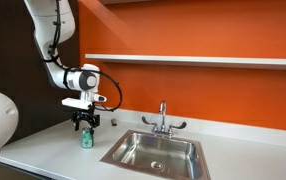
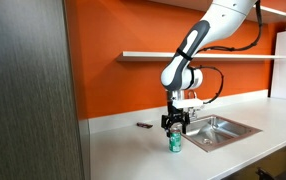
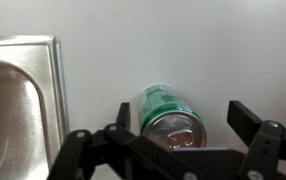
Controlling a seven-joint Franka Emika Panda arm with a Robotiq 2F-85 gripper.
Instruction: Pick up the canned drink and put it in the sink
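Note:
The canned drink stands just below, its silvery top between the spread fingers. I will lower my gripper a little around the drink's top next and close.
The canned drink, green with a silvery top, stands upright on the white counter. It shows in both exterior views. My gripper is open right above the can, its fingers on either side of the can's top without touching it; it also shows in both exterior views. The sink is a stainless-steel basin with a round drain and a chrome faucet, set in the counter beside the can; its rim shows in the wrist view and in an exterior view.
An orange wall with a white shelf runs behind the counter. A small dark object lies on the counter near the wall. A dark cabinet panel stands at the counter's end.

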